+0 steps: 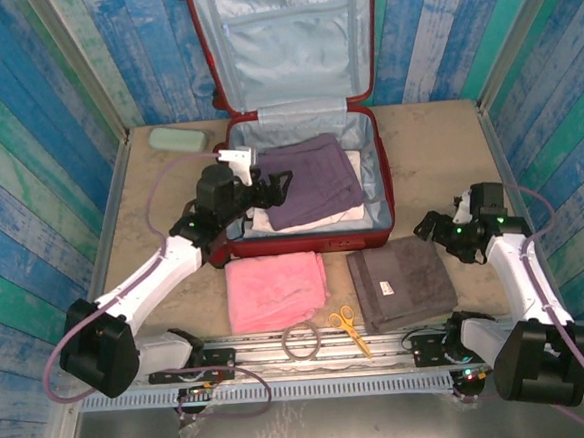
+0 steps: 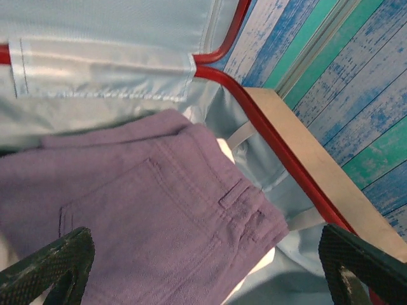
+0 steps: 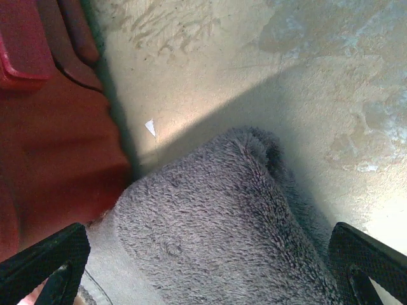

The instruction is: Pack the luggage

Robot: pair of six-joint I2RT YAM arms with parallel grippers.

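The grey towel's far edge (image 1: 412, 244) lies between the spread fingers, so my right gripper moves toward the luggage (image 1: 309, 244) next, down onto that edge, and closes.
The red luggage (image 1: 309, 244) lies open at the back centre, its lid propped up against the wall. Folded purple trousers (image 1: 314, 177) rest inside it on a white garment (image 1: 312, 219). My left gripper (image 1: 278, 187) hovers over the left side of the case, open, with the trousers (image 2: 140, 210) below its spread fingers and the red rim (image 2: 280, 152) to the right. My right gripper (image 1: 431, 227) is open just above the far right corner of a grey towel (image 1: 402, 283). The wrist view shows that fluffy towel (image 3: 216, 216) between the fingers and the luggage shell (image 3: 51, 140) at left.
A folded pink towel (image 1: 275, 290) lies in front of the case, left of the grey one. Yellow-handled scissors (image 1: 348, 327) and a grey ring (image 1: 301, 340) sit by the near rail. A pale green pouch (image 1: 177, 139) lies at the back left. Painted plank walls enclose the table.
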